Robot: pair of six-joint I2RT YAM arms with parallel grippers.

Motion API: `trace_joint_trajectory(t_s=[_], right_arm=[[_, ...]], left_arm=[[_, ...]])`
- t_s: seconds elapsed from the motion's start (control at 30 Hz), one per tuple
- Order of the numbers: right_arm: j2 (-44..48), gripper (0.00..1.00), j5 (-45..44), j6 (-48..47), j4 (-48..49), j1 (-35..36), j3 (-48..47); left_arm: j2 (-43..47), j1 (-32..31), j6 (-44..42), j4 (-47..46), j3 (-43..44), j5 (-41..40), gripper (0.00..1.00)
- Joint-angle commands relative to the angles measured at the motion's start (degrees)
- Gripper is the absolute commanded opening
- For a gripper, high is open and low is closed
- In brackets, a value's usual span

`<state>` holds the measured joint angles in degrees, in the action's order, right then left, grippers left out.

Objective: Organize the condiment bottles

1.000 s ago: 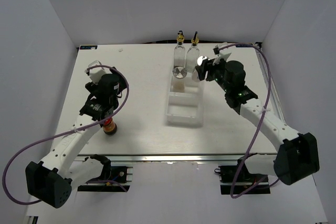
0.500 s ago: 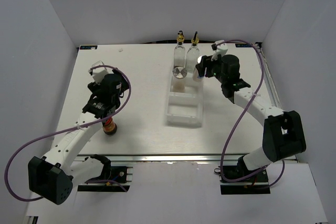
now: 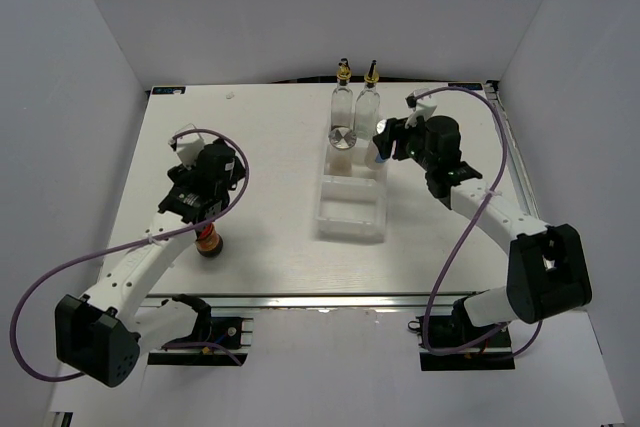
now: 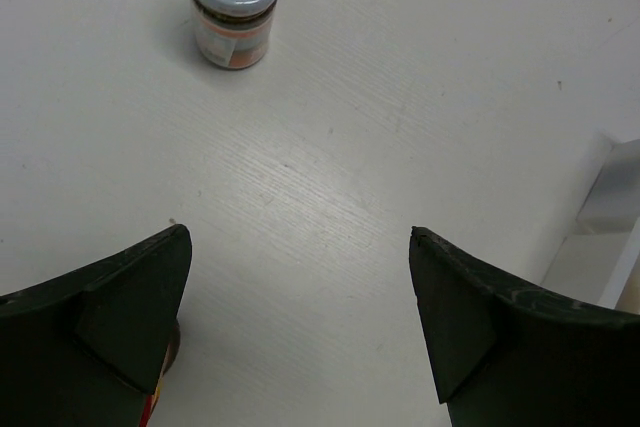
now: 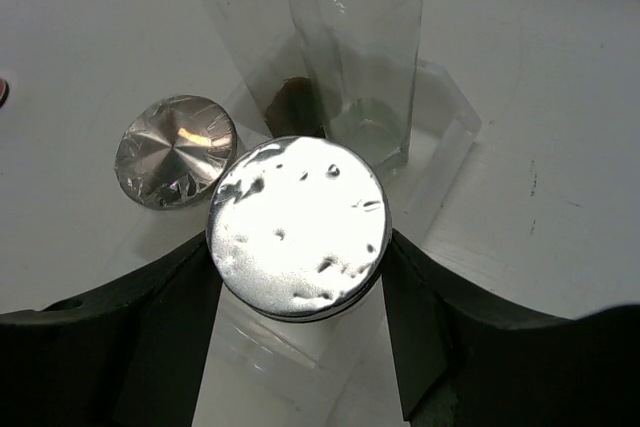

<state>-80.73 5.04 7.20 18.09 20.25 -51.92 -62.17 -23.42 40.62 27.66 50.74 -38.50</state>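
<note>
My left gripper moves back and down next until the red cap is between its fingers, since the red-capped brown jar stands nearer my base.
My right gripper is shut on a clear shaker with a silver lid. It holds the shaker over the back end of the white tray. The shaker is just in front of two tall glass bottles and beside a second silver-lidded shaker. In the top view that grip is right of the other shaker, and the bottles stand behind. My left gripper is open over bare table. A white-lidded jar stands ahead of it. The red-capped brown jar is by its left finger.
The tray's two nearer compartments hold nothing. A corner of the tray shows at the right of the left wrist view. White walls enclose the table on three sides. Purple cables loop off both arms.
The right arm has folded in towards the tray. The shaker in its grip has shifted slightly nearer. The left gripper has drifted a little to the right, still open.
</note>
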Motion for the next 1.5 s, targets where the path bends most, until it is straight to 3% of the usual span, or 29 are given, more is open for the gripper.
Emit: trace_joint_trajectory(t_s=[0.0,0.33,0.43,0.47,0.53,0.63,0.93,1.07,1.27,1.4,1.47], right_arm=[[3.0,0.04,3.0,1.5,5.8,-0.1,0.5],[-5.6,0.16,10.7,-0.6,12.8,0.3,0.8],[-7.2,0.29,11.6,-2.0,14.3,0.6,1.1],[-7.7,0.41,11.5,-2.2,14.2,0.8,1.1],[-8.0,0.55,10.3,-2.4,13.9,0.8,1.6],[-7.8,0.89,10.3,-2.8,13.5,0.7,2.4],[-2.1,0.89,8.5,-1.6,7.5,0.7,2.5],[2.6,0.89,-1.6,1.3,2.9,0.7,2.8],[8.9,0.89,-10.0,3.8,0.0,0.7,4.7],[12.9,0.89,-12.2,4.0,-1.5,0.6,5.4],[15.1,0.89,-13.6,4.0,-1.6,0.5,6.1]], left_arm=[[2.7,0.0,3.1,5.7,0.9,-0.1,0.98],[8.5,0.0,5.3,17.0,-1.3,-5.1,0.98],[8.1,0.0,6.2,19.2,-1.8,-5.1,0.98],[8.0,0.0,6.5,19.6,-1.9,-4.8,0.98],[7.6,0.0,6.8,21.5,-2.0,-4.0,0.98],[7.8,0.0,7.6,24.4,-2.0,-4.2,0.98],[6.7,0.0,9.0,33.2,0.1,-5.9,0.98],[6.5,0.0,9.5,32.0,-2.8,-2.8,0.98],[5.9,0.0,9.2,27.2,-6.4,-1.1,0.98],[6.0,0.0,9.2,24.1,-7.1,-0.3,0.86],[6.1,0.0,8.9,23.0,-7.3,1.1,0.63]])
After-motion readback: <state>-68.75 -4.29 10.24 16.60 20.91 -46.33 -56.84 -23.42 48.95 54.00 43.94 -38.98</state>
